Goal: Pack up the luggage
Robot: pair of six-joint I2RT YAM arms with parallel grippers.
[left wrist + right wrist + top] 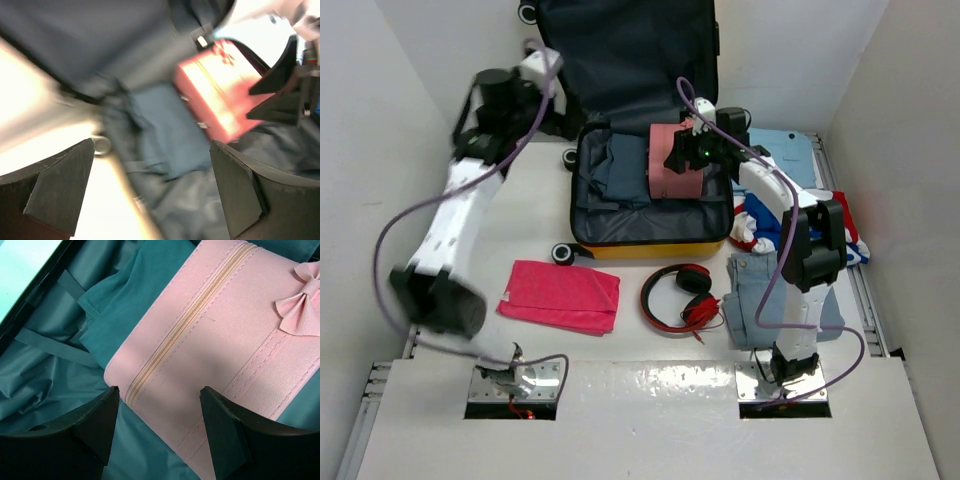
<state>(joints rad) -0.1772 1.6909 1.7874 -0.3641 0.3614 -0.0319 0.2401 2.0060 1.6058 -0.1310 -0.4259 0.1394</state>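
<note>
I need to swing my left gripper back from the luggage's far corner, down onto the middle of the folded pink-red cloth (561,297), still outside the luggage.
The yellow luggage (650,246) lies open on the table, its dark lid (630,50) leaning back. Inside lie a folded blue garment (620,170) and a pink zip case (675,165) with a bow (300,310). My right gripper (686,150) is open, just above the pink case (220,340), holding nothing; its jaws (159,390) straddle the case's near corner. My left gripper (565,118) hovers over the luggage's far left corner, open and empty (152,145). Its blurred view shows the blue garment (170,130) and the pink case (220,90).
On the table in front of the luggage lie a folded pink-red cloth (560,295), red headphones (685,295) and folded jeans (760,300). A colourful garment (760,225) and a light blue flat item (790,150) lie to the right. White walls close in both sides.
</note>
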